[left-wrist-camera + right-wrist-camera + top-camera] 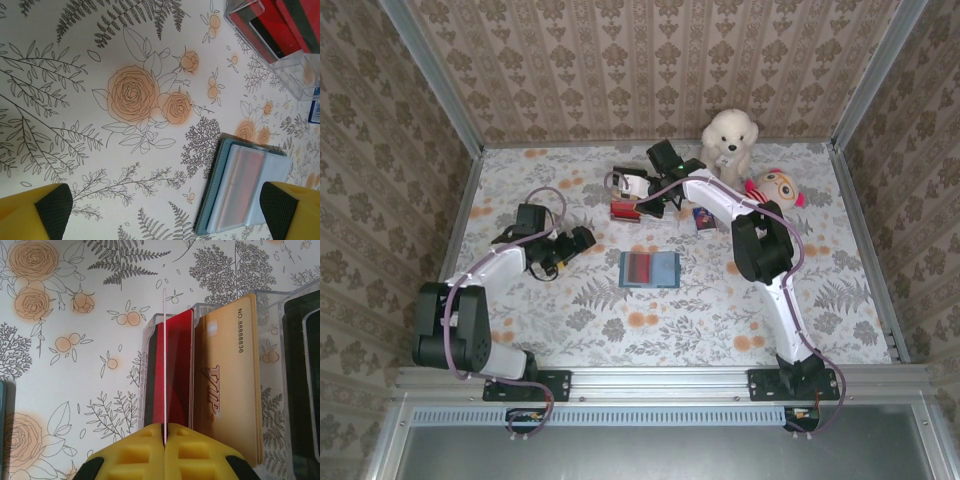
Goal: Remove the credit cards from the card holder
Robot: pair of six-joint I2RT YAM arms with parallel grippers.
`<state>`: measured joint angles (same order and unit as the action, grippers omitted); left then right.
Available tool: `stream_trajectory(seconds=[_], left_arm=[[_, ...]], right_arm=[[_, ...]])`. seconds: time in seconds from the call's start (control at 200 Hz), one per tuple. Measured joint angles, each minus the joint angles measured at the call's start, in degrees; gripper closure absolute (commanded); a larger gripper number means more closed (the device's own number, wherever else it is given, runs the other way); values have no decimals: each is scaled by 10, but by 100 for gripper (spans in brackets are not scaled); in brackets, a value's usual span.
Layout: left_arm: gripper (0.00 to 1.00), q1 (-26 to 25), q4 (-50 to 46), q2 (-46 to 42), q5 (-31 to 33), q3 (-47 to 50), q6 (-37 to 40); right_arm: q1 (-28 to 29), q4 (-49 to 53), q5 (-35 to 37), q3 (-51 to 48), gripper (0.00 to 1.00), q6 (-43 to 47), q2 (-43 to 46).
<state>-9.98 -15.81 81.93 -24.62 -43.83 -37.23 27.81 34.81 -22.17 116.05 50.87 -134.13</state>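
The credit card goes down with my right gripper to the near end of the clear box next. It gets released beside the red one, since both already stand parallel.
The card holder (650,270) lies open mid-table, teal with clear sleeves; a reddish credit card (243,182) shows through one sleeve. My left gripper (582,240) hovers just left of the holder (220,200), open, with nothing between its black pads (50,210). My right gripper (164,437) is shut on a thin credit card (164,355) seen edge-on, so its face colour is hidden. It holds that card over a clear plastic box (625,208) at the back. A red card (179,370), a gold VIP card (232,385) and a dark card (302,380) stand upright in that box.
A white plush bear (728,140) and a doll (775,187) sit at the back right, close to the right arm. A small blue item (703,217) lies beside the clear box (280,45). Patterned walls enclose the floral table (570,330) on three sides.
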Motion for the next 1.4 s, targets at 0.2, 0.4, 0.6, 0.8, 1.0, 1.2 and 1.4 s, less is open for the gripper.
stream_trajectory(seconds=[0.2,0.4,0.6,0.8,1.0,1.2,1.4], left_arm=[[0,0,7,1,-12,0,0],[0,0,6,1,-16,0,0],[0,0,8,1,-20,2,0],[0,-1,8,1,-23,4,0],[0,-5,8,1,-25,4,0],[0,-14,8,1,-27,4,0],[0,-24,8,1,-26,3,4]], right_arm=[[1,0,0,5,100,0,-3],[2,-1,-1,13,100,-2,-16],[5,-3,0,13,98,-3,-29],[6,-10,0,13,92,-12,-31],[6,-22,5,13,83,-20,-31],[7,-42,6,2,78,-33,-29],[7,-58,5,-25,75,-50,-8]])
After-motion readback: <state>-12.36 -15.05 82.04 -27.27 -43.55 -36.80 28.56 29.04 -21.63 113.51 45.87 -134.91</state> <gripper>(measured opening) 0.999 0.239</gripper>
